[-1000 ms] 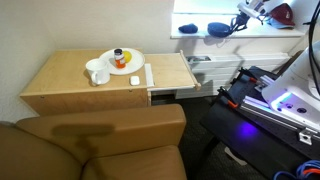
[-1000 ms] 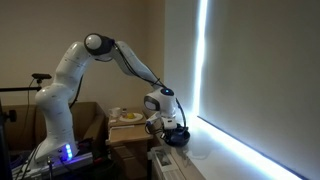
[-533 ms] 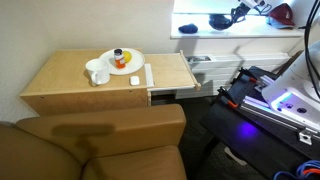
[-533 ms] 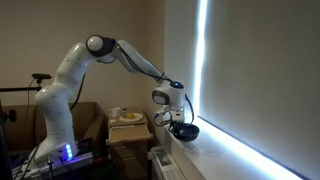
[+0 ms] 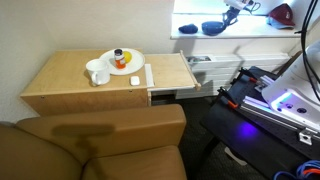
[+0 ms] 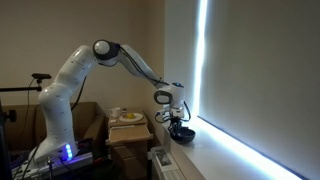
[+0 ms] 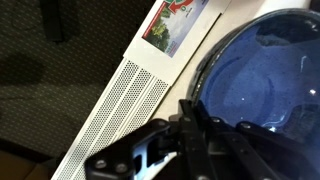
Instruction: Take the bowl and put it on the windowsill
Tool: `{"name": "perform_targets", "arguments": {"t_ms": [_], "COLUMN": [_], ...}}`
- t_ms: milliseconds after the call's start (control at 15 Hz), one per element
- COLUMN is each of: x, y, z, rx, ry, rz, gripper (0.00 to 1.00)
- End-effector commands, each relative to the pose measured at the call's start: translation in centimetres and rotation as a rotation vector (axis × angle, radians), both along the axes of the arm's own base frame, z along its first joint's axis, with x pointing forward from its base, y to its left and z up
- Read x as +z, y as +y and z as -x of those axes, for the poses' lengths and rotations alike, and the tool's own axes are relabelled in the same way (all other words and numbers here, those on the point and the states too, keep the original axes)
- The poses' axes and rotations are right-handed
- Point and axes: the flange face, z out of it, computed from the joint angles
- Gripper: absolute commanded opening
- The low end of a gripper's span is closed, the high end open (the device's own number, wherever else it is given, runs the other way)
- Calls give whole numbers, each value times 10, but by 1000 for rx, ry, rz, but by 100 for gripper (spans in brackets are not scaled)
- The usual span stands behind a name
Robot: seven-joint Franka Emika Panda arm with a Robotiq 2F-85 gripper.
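The bowl [image 7: 262,72] is already over the white windowsill, so the gripper will go the short way down onto the windowsill and open its fingers to let go of the bowl's rim.
The bowl is dark blue and glossy. It shows in both exterior views [image 5: 211,27] [image 6: 183,133], low over or resting on the white windowsill [image 5: 189,32] [image 6: 214,160]; I cannot tell whether it touches. My gripper [image 5: 224,17] [image 6: 176,121] is directly above the bowl's edge. In the wrist view the gripper [image 7: 190,118] is shut on the rim of the bowl [image 7: 262,72], with one finger inside and one outside. The windowsill [image 7: 150,78] lies below it.
A wooden table [image 5: 60,85] holds a plate [image 5: 135,66] with food and a white mug [image 5: 97,72]. A brown sofa [image 5: 100,140] fills the front. A radiator grille [image 7: 110,115] runs under the sill. A printed card [image 7: 176,18] lies on top of the radiator.
My gripper carried the bowl further along the windowsill, coming down a little. The grip on the rim is unchanged.
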Motion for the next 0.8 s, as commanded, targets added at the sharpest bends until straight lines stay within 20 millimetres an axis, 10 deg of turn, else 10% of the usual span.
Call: {"name": "perform_targets", "arguments": {"t_ms": [0,733], "x": [-4,-34], "y": [-1,-5], "z": [0,2], "rx": [-11,-105], "ry": [-4,-42], "rz": [-1,0], "gripper": [2,2]}}
